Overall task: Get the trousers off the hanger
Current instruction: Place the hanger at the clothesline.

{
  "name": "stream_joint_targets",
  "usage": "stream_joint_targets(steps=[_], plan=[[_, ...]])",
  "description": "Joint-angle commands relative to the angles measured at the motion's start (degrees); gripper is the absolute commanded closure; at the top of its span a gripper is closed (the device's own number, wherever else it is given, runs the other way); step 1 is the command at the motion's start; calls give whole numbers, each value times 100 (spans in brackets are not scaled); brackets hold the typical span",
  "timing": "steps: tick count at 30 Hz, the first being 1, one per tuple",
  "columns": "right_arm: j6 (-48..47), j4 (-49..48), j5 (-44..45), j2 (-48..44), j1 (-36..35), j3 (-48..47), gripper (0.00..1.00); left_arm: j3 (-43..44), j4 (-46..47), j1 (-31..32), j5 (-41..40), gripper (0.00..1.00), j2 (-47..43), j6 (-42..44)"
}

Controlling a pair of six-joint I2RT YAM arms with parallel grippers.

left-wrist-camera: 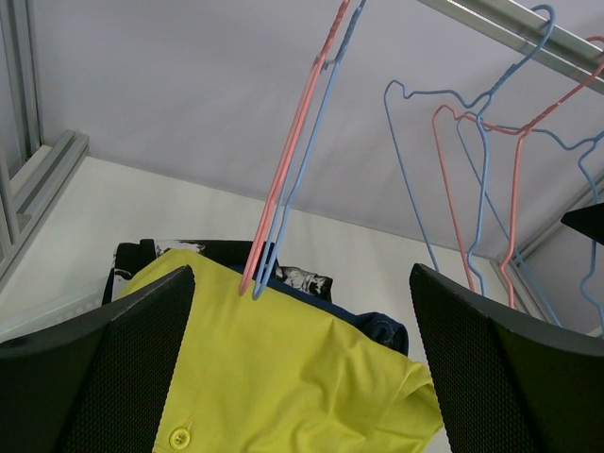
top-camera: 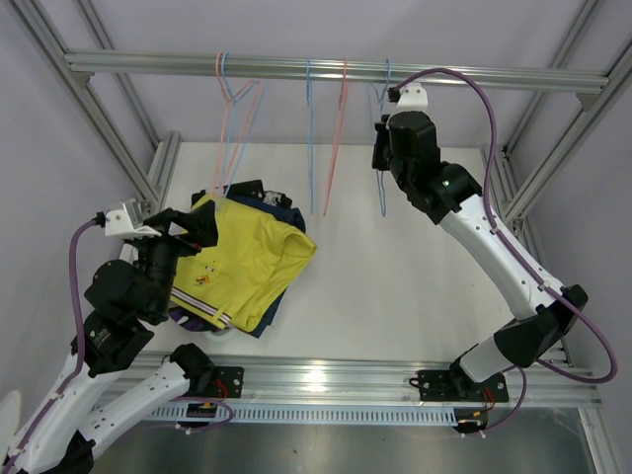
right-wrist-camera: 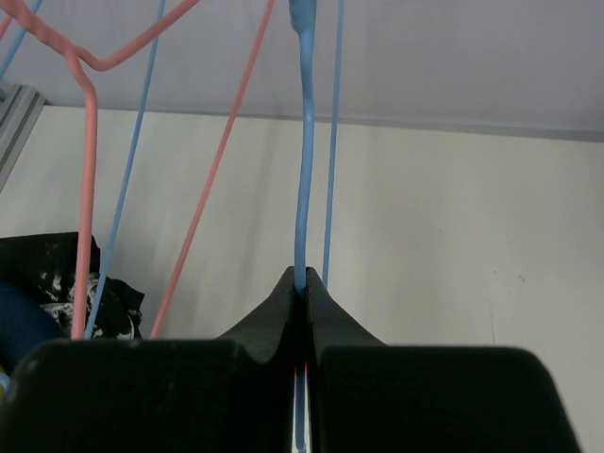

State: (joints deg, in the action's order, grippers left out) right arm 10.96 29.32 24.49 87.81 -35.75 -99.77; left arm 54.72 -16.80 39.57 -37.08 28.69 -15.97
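Observation:
I should move my left gripper outward over the yellow trousers (top-camera: 247, 262) to close on the pink and blue hangers' lower ends, as both hang together beyond its open fingers.
Several pairs of trousers lie in a pile at the left of the table, the yellow trousers (top-camera: 247, 262) (left-wrist-camera: 283, 377) on top. A navy pair (top-camera: 288, 213) (left-wrist-camera: 382, 330) and a black-and-white patterned pair (left-wrist-camera: 304, 279) peek out from under them. My left gripper (top-camera: 202, 229) (left-wrist-camera: 302, 363) hovers open just over the yellow trousers, with nothing between its fingers. Up at the rail, my right gripper (top-camera: 380, 148) (right-wrist-camera: 302, 283) is shut on the wire of a bare blue hanger (top-camera: 383, 193) (right-wrist-camera: 304, 170).
Other bare hangers dangle from the metal rail (top-camera: 326, 69): a pink and blue pair (top-camera: 233, 118) at the left, then a blue hanger (top-camera: 310, 138) and a pink hanger (top-camera: 337, 128) in the middle. Frame posts stand at both sides.

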Motion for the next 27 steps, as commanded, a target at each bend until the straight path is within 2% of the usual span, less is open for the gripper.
stream_joint_targets(steps=[1,3,4,5,6,8,9,12,15,27], plan=[[64,-102,-58,-335,15,36,100,4,177,-64,96,1,-39,94],[73,-93,-58,-370,15,80,99,-14,177,-64,122,1,-30,94],[82,-85,-67,-387,15,98,93,12,177,-64,113,0,-30,102],[90,-84,-85,-414,6,124,86,-5,177,-64,113,1,-39,103],[99,-84,-111,-475,15,141,74,-5,185,-64,113,0,-39,111],[99,-76,-164,-563,15,229,65,-23,212,-64,131,1,-47,146],[108,-76,-181,-650,6,256,52,-31,221,-64,140,1,-47,173],[117,-23,-155,-870,-37,378,37,-58,265,-64,148,1,-65,234],[108,3,-85,-1090,-99,624,30,-110,352,-64,113,1,-100,339],[248,188,20,-3032,-415,2328,26,-189,545,-64,-1,1,137,665]])
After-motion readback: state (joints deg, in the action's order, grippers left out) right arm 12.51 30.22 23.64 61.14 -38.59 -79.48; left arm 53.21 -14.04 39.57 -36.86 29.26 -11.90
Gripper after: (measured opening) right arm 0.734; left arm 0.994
